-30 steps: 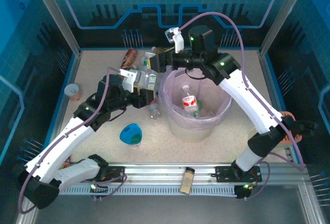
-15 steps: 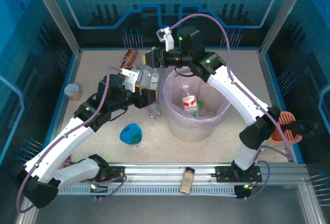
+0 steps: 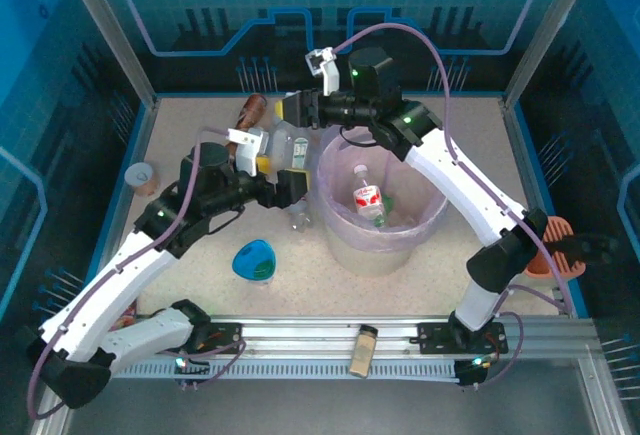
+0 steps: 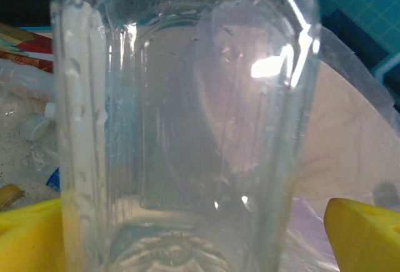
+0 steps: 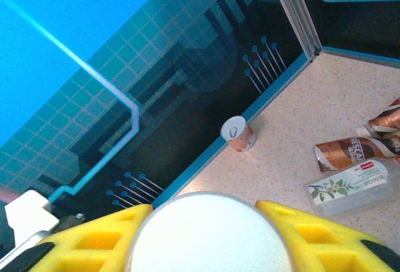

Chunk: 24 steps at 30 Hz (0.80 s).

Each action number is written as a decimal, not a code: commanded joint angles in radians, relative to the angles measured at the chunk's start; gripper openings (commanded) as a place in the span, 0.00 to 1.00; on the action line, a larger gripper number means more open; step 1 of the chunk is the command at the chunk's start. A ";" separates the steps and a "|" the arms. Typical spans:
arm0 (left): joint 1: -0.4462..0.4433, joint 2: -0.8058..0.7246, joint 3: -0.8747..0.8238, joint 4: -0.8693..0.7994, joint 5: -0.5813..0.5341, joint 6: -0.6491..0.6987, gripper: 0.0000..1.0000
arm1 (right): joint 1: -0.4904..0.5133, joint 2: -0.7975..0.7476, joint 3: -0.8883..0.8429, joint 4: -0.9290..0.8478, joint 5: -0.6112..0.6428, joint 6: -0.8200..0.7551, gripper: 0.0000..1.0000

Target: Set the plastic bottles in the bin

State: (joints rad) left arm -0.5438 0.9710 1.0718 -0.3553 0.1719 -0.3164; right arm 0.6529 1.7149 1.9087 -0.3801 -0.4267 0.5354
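My right gripper carries the clear bottle (image 3: 288,148) back toward my base over the bin's opening (image 3: 388,187) below next, then lowers and releases the bottle.
A tall clear plastic bottle (image 3: 288,148) stands upright just left of the bin (image 3: 385,251). Its wall (image 4: 181,97) fills the left wrist view. My left gripper (image 3: 278,171) is around its lower body and open, its yellow fingers (image 4: 359,234) standing off the sides. From above, my right gripper (image 3: 293,112) is shut on the bottle's white cap (image 5: 206,222). The bin's translucent rim (image 4: 359,128) is close behind the bottle. A red-labelled bottle (image 3: 368,197) and a green-labelled one (image 3: 385,208) lie inside the bin.
Brown-labelled bottles (image 5: 350,150) and a white-labelled one (image 5: 353,184) lie at the back left. Another bottle (image 3: 300,217) lies by the bin's foot. A small can (image 3: 143,177) stands at the left wall, a blue dish (image 3: 253,260) at the front, a small jar (image 3: 363,350) on the rail.
My right gripper swung left over the held bottle and shut on its cap. My left gripper, which had been shut on the bottle, has just opened.
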 commanded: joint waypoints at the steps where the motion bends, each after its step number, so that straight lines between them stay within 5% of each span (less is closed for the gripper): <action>1: -0.007 -0.038 0.020 -0.018 0.045 -0.020 0.99 | -0.014 -0.074 0.032 0.044 0.013 -0.029 0.22; 13: 0.012 0.009 -0.011 -0.123 -0.127 -0.051 0.99 | -0.234 -0.287 -0.058 0.038 -0.003 -0.035 0.20; 18: 0.121 0.096 -0.020 -0.117 -0.080 -0.066 0.99 | -0.303 -0.390 -0.134 -0.149 0.109 -0.180 0.18; 24: 0.268 0.224 0.009 -0.122 -0.108 0.059 0.99 | -0.245 -0.451 -0.262 -0.304 0.302 -0.297 0.16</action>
State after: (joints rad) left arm -0.3367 1.1511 1.0664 -0.4488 0.0952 -0.3298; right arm 0.3767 1.2644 1.7084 -0.5655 -0.2489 0.3267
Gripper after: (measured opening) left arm 0.987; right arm 0.433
